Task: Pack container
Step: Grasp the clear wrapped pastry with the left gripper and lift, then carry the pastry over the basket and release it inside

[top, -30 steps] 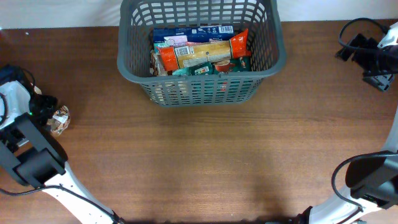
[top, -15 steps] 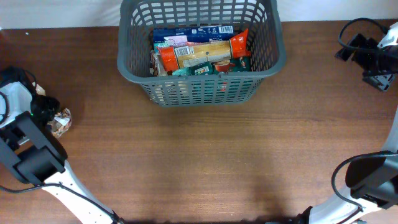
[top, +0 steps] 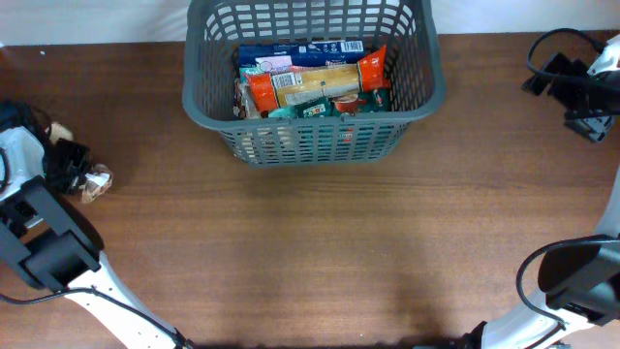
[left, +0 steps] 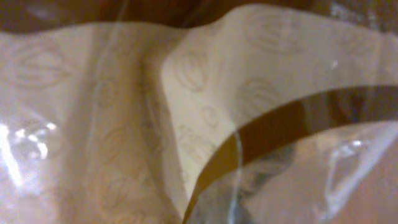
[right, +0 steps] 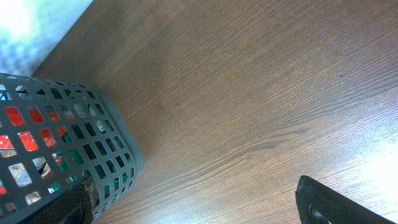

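Note:
The left gripper will next lift, cross the basket's rim and lower to release over the orange-ended packet (top: 327,83), since that packet lies to the gripper's right in the overhead view.
The container (top: 197,105), a dark grey lattice basket, stands at the back middle of the table and holds several snack packets (top: 315,82). Its corner (right: 121,146) shows at the left of the right wrist view. At the far left edge lies a small crinkled snack packet (top: 96,182) in tan and clear wrapper. My left gripper (top: 70,165) is down on it and shut on it. That wrapper (left: 124,124) fills the whole left wrist view and hides the fingers. My right gripper (top: 572,92) hangs open at the far right, away from the basket, with nothing between its fingers (right: 333,202).
Bare brown wooden tabletop (top: 320,252) spreads in front of the basket. A white wall edge runs behind the table. Black cables (top: 547,48) loop near the right arm at the back right corner.
My left gripper has closed on the snack packet at the left edge, and the packet has shifted slightly. The right arm and the basket have not moved.

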Robot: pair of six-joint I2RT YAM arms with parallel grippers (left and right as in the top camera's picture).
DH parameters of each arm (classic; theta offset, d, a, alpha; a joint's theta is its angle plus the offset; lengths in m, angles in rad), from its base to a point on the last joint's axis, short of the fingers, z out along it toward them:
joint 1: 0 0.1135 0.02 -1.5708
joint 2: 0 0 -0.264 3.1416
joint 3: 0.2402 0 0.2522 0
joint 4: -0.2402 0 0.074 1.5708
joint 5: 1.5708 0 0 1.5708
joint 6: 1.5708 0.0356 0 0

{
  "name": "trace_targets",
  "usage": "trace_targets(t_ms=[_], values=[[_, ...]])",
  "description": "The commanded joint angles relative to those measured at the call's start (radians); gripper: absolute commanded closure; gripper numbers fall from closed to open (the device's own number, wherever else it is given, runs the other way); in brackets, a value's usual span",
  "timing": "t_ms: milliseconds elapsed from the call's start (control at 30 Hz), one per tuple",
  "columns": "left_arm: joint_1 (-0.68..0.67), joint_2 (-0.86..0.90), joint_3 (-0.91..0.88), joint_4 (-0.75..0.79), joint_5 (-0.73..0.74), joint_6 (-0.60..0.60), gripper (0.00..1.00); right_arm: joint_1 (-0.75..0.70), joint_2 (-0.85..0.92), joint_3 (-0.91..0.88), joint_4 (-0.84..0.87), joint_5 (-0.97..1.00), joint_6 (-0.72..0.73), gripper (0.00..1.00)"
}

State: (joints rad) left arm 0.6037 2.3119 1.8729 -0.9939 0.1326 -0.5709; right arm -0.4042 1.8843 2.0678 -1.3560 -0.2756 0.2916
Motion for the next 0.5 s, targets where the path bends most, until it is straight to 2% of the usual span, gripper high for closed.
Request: trace_targets(t_ms=[0, 33, 100, 233, 467], values=[[-0.013, 0.049, 0.032, -0.017, 0.297, 0.216, 0.98, -0.001, -0.01, -0.005, 0.002, -0.005, 0.005, 0.01], [-0.021, 0.038, 0.068, -0.039, 0.328, 0.303, 0.98, -0.001, -0.01, -0.005, 0.002, -0.005, 0.005, 0.01], [-0.038, 0.016, 0.121, -0.072, 0.314, 0.397, 0.98, -0.001, -0.01, -0.005, 0.002, -0.005, 0.005, 0.01], [-0.095, -0.068, 0.247, -0.127, 0.208, 0.622, 0.98, -0.001, -0.01, -0.005, 0.002, -0.005, 0.005, 0.01], [-0.25, -0.258, 0.453, -0.14, 0.022, 0.781, 0.98, -0.001, -0.01, -0.005, 0.002, -0.005, 0.005, 0.01]])
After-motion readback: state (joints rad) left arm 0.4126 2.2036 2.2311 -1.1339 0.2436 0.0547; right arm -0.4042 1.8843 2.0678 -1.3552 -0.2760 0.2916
